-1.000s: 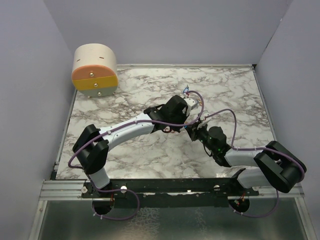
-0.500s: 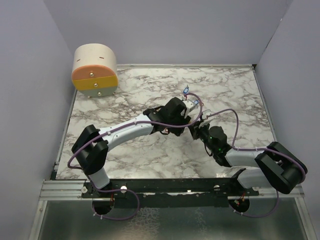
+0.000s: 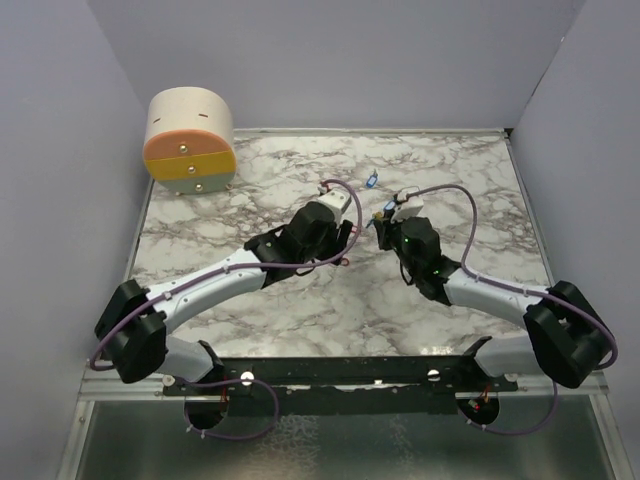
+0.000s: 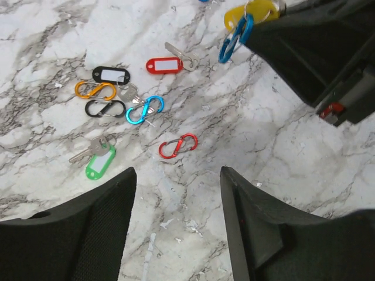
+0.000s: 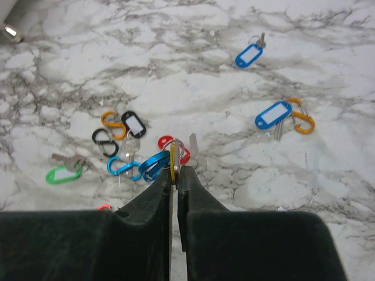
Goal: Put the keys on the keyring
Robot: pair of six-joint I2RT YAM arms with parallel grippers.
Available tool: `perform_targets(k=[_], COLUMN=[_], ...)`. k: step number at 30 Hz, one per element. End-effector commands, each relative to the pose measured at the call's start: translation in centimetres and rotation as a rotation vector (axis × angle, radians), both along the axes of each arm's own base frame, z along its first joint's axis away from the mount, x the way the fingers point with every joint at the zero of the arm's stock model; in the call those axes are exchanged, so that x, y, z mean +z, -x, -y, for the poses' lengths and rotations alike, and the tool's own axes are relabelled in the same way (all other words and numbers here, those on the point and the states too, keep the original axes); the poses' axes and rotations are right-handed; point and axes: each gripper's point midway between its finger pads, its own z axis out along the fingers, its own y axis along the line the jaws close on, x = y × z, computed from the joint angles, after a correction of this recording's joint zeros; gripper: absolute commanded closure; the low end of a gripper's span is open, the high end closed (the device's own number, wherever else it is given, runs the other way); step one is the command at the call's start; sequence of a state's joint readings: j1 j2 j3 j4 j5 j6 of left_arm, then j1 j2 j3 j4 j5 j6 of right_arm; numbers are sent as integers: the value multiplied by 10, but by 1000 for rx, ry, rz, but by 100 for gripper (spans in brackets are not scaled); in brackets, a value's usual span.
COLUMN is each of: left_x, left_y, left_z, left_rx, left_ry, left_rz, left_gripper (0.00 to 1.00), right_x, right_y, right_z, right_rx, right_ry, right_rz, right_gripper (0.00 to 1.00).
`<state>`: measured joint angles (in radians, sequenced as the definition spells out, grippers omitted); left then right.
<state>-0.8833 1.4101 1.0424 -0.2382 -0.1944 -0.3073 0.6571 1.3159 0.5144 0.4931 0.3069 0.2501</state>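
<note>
My right gripper moves down toward the empty marble [image 5: 282, 157] beside the orange carabiner and blue key next, as the blue carabiner already hangs from the yellow key's ring.
My right gripper [image 5: 176, 168] is shut on a yellow key [image 5: 174, 153] seen edge-on, held above the marble. A blue carabiner keyring [image 5: 153, 165] hangs from the key's metal ring. The left wrist view shows the same yellow key [image 4: 249, 12] and blue carabiner [image 4: 235, 38] at the right gripper's tip. My left gripper [image 4: 177, 171] is open and empty, left of the right gripper [image 3: 385, 222] and above a red carabiner [image 4: 177, 146]. Loose on the table lie a red key [image 4: 164, 65], a green key [image 4: 99, 162] and two blue keys [image 5: 249, 54] [image 5: 273, 114].
More carabiners lie near the keys: orange [image 4: 95, 89], black [image 4: 105, 108], blue [image 4: 145, 109], plus a black tag [image 4: 111, 75]. Another orange carabiner [image 5: 303, 121] lies beside a blue key. A round cream and orange drawer box [image 3: 190, 140] stands at the far left corner.
My left gripper has opened and pulled back to the left, away from the right gripper. The right gripper, still holding the yellow key and blue carabiner, has moved a little farther back.
</note>
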Motion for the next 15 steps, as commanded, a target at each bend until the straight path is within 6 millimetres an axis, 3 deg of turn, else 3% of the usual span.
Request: perform_targets(k=[1, 7, 12, 15], left_x=[32, 29, 27, 29], left_y=[-12, -10, -11, -12], left_z=[-10, -22, -29, -30], left_rx=[106, 137, 182, 195], left_ry=[129, 122, 133, 157], left_rz=[119, 135, 144, 157], left_gripper=[36, 27, 10, 8], right_x=[1, -18, -47, -58], right_y=[-25, -58, -68, -71], right_z=[22, 35, 56, 66], right_rx=[-156, -210, -249, -258], right_ry=[54, 81, 74, 69], right_rz=[-88, -205, -282, -308], right_gripper=[99, 99, 99, 99])
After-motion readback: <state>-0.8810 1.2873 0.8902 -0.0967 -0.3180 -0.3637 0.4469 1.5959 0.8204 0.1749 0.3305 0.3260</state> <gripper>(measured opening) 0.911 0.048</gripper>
